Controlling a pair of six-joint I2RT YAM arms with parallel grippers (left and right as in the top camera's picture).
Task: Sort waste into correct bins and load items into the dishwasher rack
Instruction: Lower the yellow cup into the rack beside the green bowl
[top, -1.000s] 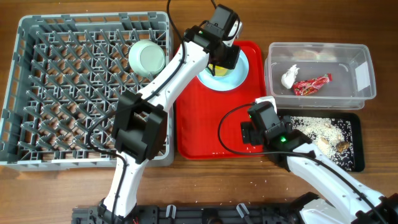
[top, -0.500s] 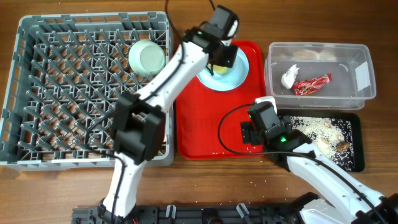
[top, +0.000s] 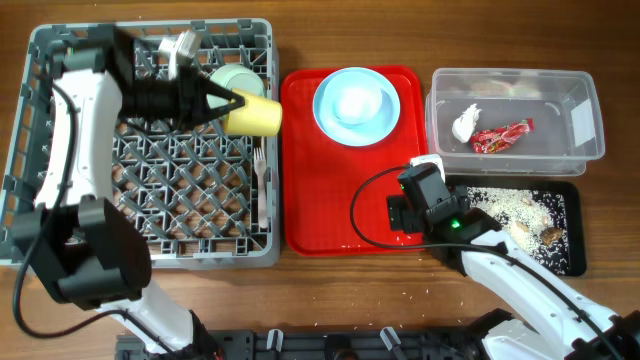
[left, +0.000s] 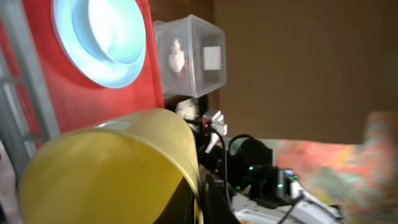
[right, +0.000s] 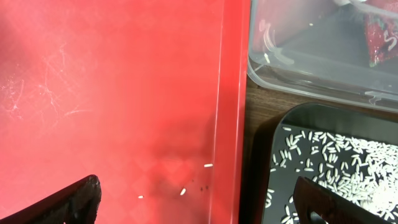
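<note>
The rack's empty wires are below my left gripper and to its left in the overhead view, so my left gripper should next carry the cup (top: 256, 117) sideways and down onto them.
My left gripper (top: 236, 104) is shut on the rim of the yellow cup (top: 256, 117), which it holds on its side over the right part of the grey dishwasher rack (top: 60, 230). In the left wrist view the cup (left: 106, 174) fills the lower left, its rim pinched between the fingers. A mint bowl (top: 230, 78) and a white fork (top: 258, 180) lie in the rack. The light-blue plate (top: 356, 105) sits on the red tray (top: 320, 200). My right gripper (right: 199, 205) stands open over the tray's right edge, holding nothing.
The clear tub (top: 580, 120) at the right holds the white tissue (top: 466, 122) and the red wrapper (top: 502, 135). Below it the black tray (top: 572, 240) carries rice scraps (top: 505, 205). A few loose grains (right: 183, 191) lie on the red tray.
The left arm has swung from the plate on the red tray to over the rack, carrying the yellow cup. The right arm has not moved.
</note>
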